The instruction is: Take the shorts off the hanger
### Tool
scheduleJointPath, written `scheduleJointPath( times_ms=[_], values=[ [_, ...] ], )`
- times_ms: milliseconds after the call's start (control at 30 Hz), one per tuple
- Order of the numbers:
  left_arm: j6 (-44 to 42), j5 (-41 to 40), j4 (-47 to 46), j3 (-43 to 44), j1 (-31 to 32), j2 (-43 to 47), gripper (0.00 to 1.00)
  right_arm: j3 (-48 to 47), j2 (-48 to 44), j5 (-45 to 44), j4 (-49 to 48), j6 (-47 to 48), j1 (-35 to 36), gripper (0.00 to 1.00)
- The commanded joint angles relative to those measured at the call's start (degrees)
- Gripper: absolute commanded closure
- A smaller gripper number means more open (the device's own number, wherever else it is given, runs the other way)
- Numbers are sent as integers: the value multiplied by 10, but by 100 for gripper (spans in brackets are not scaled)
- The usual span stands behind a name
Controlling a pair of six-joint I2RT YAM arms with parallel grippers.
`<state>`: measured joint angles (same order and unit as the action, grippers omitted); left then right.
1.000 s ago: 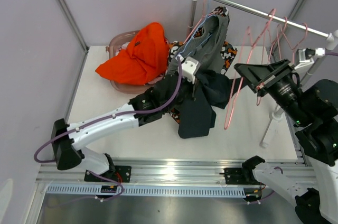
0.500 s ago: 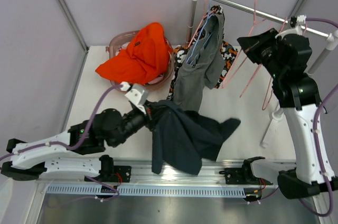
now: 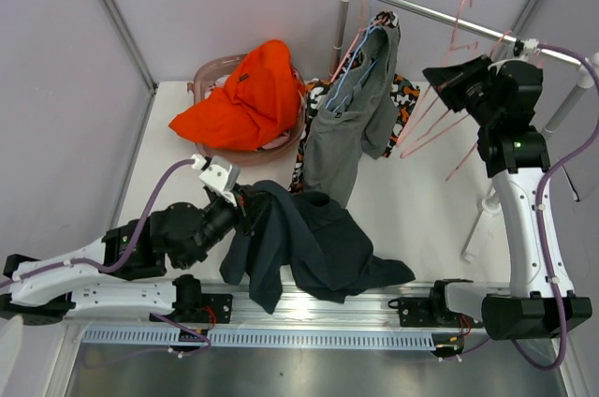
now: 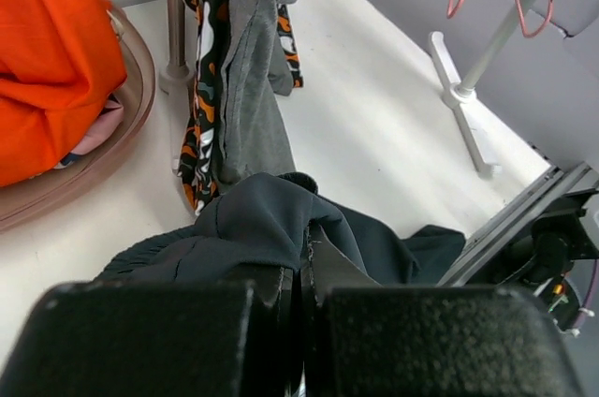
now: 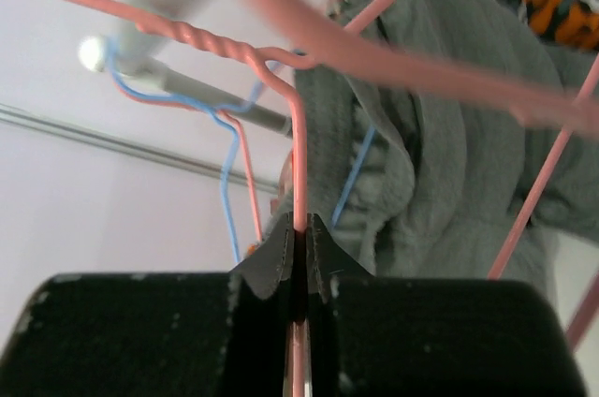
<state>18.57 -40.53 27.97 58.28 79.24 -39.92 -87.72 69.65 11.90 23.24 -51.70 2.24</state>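
Note:
The right gripper lowers beside the rack's bar (image 3: pixel 464 22) next and brings the pink wire hanger's hook down onto the rack's bar.
My left gripper (image 3: pixel 249 205) is shut on the dark charcoal shorts (image 3: pixel 314 242), which drape over the table's front edge; they also show in the left wrist view (image 4: pixel 271 228). My right gripper (image 3: pixel 447 79) is shut on a bare pink wire hanger (image 3: pixel 440 121), held near the rail (image 3: pixel 449 18); the hanger wire shows between the jaws in the right wrist view (image 5: pixel 298 172). Grey shorts (image 3: pixel 351 116) and blotch-patterned shorts (image 3: pixel 402 93) hang from hangers at the rail's left end. Orange shorts (image 3: pixel 248 97) lie heaped in the basket.
A pink basket (image 3: pixel 211 74) stands at the back left. The white rack's foot (image 3: pixel 477 247) stands on the right of the table. A metal rail (image 3: pixel 309 303) runs along the table's front edge. The grey shorts also show in the right wrist view (image 5: pixel 440 182).
My left gripper drew the charcoal shorts toward the front left. My right arm lowered the bare pink hanger near the rail.

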Motion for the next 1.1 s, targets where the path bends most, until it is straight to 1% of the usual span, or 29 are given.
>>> scheduleJointPath(
  times_ms=[0,67,167,300,333,367,400,433,500,533,567,600,633,667,700,733,767,800,833,867,900,933,967,1000,1033,1067],
  values=[
    [-10,-30,0,24,3,-11,100,41,-37,37,-43,-35,-2,100],
    [-18,-37,2,42,3,-16,100,81,-53,40,-45,-39,-1,100],
    [-45,-53,-1,69,3,-21,100,112,-78,41,-36,-38,-2,100],
    [-103,-87,-5,112,1,-33,100,131,-101,49,-28,-40,-2,100],
    [-113,-103,-7,138,-1,-38,100,130,-104,50,-26,-38,-2,98],
    [-127,-105,-11,147,-5,-42,100,129,-107,51,-25,-36,-2,89],
    [-153,-106,-13,168,-11,-46,100,128,-108,56,-22,-34,-2,49],
    [-164,-106,-13,179,-29,-52,100,126,-114,57,-20,-31,-1,30],
    [-196,-95,-13,229,-57,-69,100,120,-120,58,-9,-24,-1,3],
    [-211,-88,-16,242,-92,-76,100,118,-123,59,-7,-22,-1,1],
    [-224,-76,-19,283,-112,-92,100,117,-131,59,-3,-18,-2,1],
    [-249,-67,-22,298,-132,-101,100,116,-137,59,4,-12,-1,1],
    [-261,-58,-26,314,-177,-113,100,117,-142,58,7,-9,-2,0],
    [-273,-50,-35,362,-200,-124,100,116,-155,56,11,-5,-2,1],
    [-299,-33,-38,383,-220,-159,100,117,-161,56,18,3,-2,0],
    [-308,-20,-37,402,-270,-182,100,117,-168,55,22,7,-2,1],
    [-310,-4,-24,454,-301,-204,100,117,-181,54,29,12,-2,1],
    [-304,45,-11,512,-331,-260,100,117,-188,54,33,18,-3,1],
    [-295,72,6,583,-399,-292,100,118,-194,57,34,27,-2,1],
    [-285,96,21,621,-433,-326,100,123,-201,65,34,31,-2,1],
    [-261,119,51,745,-462,-363,100,127,-216,69,35,36,-2,0],
    [-253,162,63,788,-508,-439,100,130,-222,73,36,46,-2,1],
    [-241,181,71,828,-528,-478,100,141,-229,84,36,49,-2,1],
    [-230,201,61,861,-560,-508,100,148,-244,89,36,52,-2,1],
    [-216,253,37,882,-577,-538,100,154,-249,93,39,57,-2,1],
    [-173,285,11,878,-593,-550,100,170,-256,100,43,59,-3,1]
  ],
)
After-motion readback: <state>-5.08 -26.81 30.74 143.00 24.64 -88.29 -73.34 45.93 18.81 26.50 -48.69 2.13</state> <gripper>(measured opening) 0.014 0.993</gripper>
